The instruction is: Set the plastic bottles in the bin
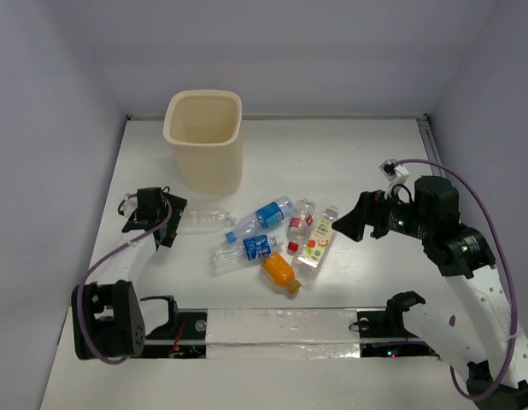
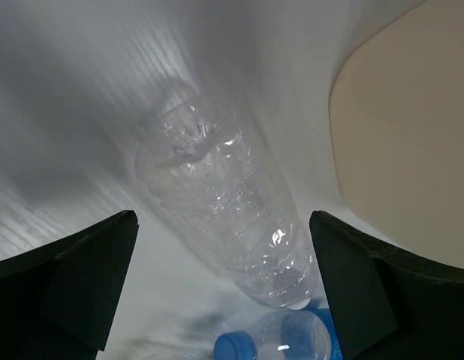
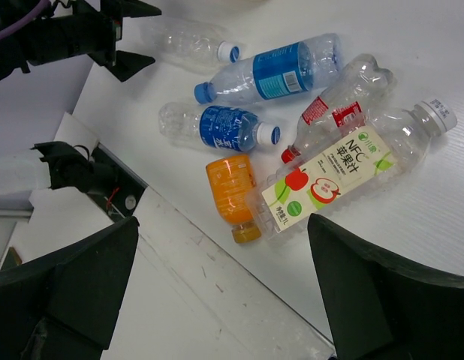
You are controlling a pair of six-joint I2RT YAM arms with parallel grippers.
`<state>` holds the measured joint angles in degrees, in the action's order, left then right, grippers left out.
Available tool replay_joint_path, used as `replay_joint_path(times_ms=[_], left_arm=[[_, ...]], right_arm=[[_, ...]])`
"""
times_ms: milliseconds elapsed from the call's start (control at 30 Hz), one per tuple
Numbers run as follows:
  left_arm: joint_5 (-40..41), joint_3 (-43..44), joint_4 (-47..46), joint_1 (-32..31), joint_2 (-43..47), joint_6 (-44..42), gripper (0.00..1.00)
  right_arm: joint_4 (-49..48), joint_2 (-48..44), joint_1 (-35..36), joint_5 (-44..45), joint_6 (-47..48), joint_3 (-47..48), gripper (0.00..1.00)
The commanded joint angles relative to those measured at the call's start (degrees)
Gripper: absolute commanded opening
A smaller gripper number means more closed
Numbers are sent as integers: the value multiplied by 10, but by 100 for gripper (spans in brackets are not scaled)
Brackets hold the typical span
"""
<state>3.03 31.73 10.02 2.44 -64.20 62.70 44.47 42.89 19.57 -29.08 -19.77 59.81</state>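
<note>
My left gripper is higher than the clear bottle's capless end (image 1: pixel 190 222) (image 2: pixel 198 164). It should go down over that end next and close around it.
Six plastic bottles lie mid-table: a clear one (image 1: pixel 204 219), two blue-labelled (image 1: pixel 268 213) (image 1: pixel 247 250), a red-labelled (image 1: pixel 300 224), a fruit-print (image 1: pixel 318 241) and an orange one (image 1: pixel 280 272). The cream bin (image 1: pixel 208 166) stands upright behind them. My left gripper (image 1: pixel 173 220) is open at the clear bottle's left end. In the left wrist view that clear bottle (image 2: pixel 224 187) lies in line with the gap of the gripper (image 2: pixel 223 225), touching neither finger. My right gripper (image 1: pixel 345 218) hovers open just right of the fruit-print bottle (image 3: pixel 337 172), nothing in it.
A blue cap (image 2: pixel 236 346) lies just past the clear bottle's end, and the bin wall (image 2: pixel 405 135) rises close on the right. White walls enclose the table on three sides. A metal rail (image 1: pixel 281 326) runs along the near edge between the arm bases.
</note>
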Motion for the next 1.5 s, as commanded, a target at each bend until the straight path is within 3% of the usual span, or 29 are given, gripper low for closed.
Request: replay_joint_path(times_ms=[0,300,400,467,567,633,733,800,967,1200,1367,1467], left_arm=[[-14,41,-54,6,-37,-24,99],[-10,46,-85,6,-111,-8,94],[-1,42,-91,6,-120,1,87],[10,41,-93,11,-120,3,77],[23,47,-91,17,-116,-8,62],[29,53,-84,25,-109,-18,48],[24,69,-57,30,-74,-52,42],[40,91,-32,30,-31,-89,42],[40,140,46,30,70,-139,42],[4,211,120,13,166,-144,35],[-3,375,114,2,153,-159,33],[7,491,91,-14,73,-181,33]], right_arm=[[-9,3,4,-13,16,2,100],[-13,19,4,-19,18,13,100],[-11,28,4,-19,25,16,99],[-10,33,4,-18,27,21,96],[-15,43,9,-19,23,22,88],[-26,47,14,-24,14,20,73],[-63,58,67,-22,-14,0,60],[-89,70,110,3,-29,-12,57],[-108,161,243,116,-49,17,57],[-111,250,258,207,-48,75,68],[-120,270,258,231,-64,88,74],[-143,260,258,230,-78,78,75]])
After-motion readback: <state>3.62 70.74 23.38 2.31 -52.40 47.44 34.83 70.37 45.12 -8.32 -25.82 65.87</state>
